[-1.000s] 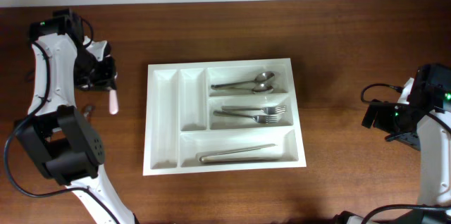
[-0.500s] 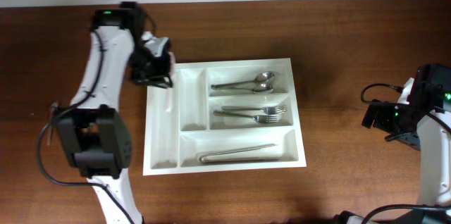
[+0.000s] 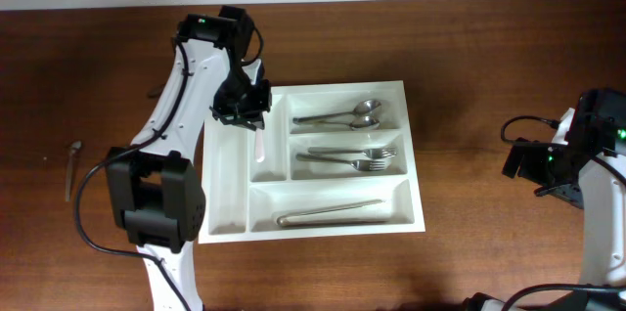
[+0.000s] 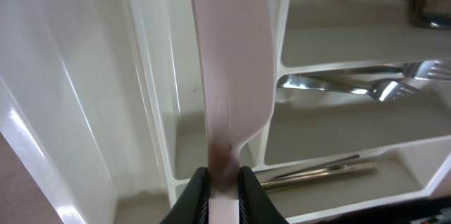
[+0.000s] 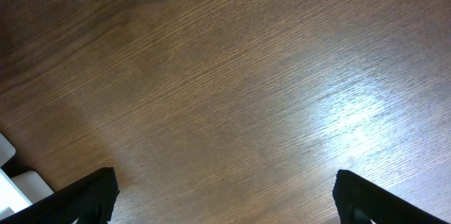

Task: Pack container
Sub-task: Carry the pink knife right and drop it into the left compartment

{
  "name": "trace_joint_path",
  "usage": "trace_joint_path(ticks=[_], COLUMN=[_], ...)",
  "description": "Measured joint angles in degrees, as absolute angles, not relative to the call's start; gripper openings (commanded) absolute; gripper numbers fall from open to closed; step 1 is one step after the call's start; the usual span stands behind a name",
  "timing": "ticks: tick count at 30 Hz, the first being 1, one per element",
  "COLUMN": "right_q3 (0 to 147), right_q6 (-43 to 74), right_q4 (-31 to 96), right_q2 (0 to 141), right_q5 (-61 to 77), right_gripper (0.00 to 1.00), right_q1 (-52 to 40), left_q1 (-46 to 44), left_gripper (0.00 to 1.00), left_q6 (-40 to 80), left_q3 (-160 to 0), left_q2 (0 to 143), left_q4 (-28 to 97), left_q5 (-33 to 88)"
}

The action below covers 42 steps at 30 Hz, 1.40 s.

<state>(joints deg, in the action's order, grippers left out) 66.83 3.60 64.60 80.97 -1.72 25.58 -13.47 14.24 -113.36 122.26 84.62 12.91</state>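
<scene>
My left gripper needs to move toward the forks first. Then it needs to go down and open, to get the pale pink utensil into the tray's empty second narrow section (image 3: 270,143).
The white cutlery tray (image 3: 313,233) lies in the middle of the table, with two narrow upright compartments on its left and three wide ones on its right. My left gripper (image 3: 246,108) is shut on a pale pink flat utensil (image 3: 259,145) and holds it over the second narrow compartment; the left wrist view shows the pink utensil (image 4: 232,62) in the jaws (image 4: 224,182) above the tray's dividers (image 4: 151,76). My right gripper (image 5: 224,189) is open and empty above bare wood at the far right.
Two spoons (image 3: 342,115), forks (image 3: 352,159) and steel tongs (image 3: 328,215) lie in the three wide compartments. A small utensil (image 3: 71,166) lies on the wood at the far left. The left arm reaches across the tray's left edge.
My left gripper has carried the pink utensil rightward from the table's far left to above the tray's second narrow compartment. The right arm has not moved.
</scene>
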Motion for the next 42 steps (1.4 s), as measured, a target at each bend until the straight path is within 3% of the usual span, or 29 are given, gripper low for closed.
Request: trace_joint_path(ticks=[24,27,42], right_q3=[66.83,66.83,66.83], right_q6=[3.64,3.64,3.62], right_q4=[64.60,64.60,64.60], right_q2=[80.97,80.97,80.97], right_q5=[-1.74,-1.74,-1.72], right_gripper=[0.99,0.99,0.99], right_q1=[25.58,25.58,25.58], left_q1=[-15.70,-16.97,-20.75], left_gripper=[0.09,0.16,0.17], left_q6=[16.78,16.78,16.97], left_q3=[-108.42,-107.83,-103.37], left_q2=[122.26,122.26,122.26], left_q4=[79.55,78.59,75.35], left_q5=[9.56,9.54,9.19])
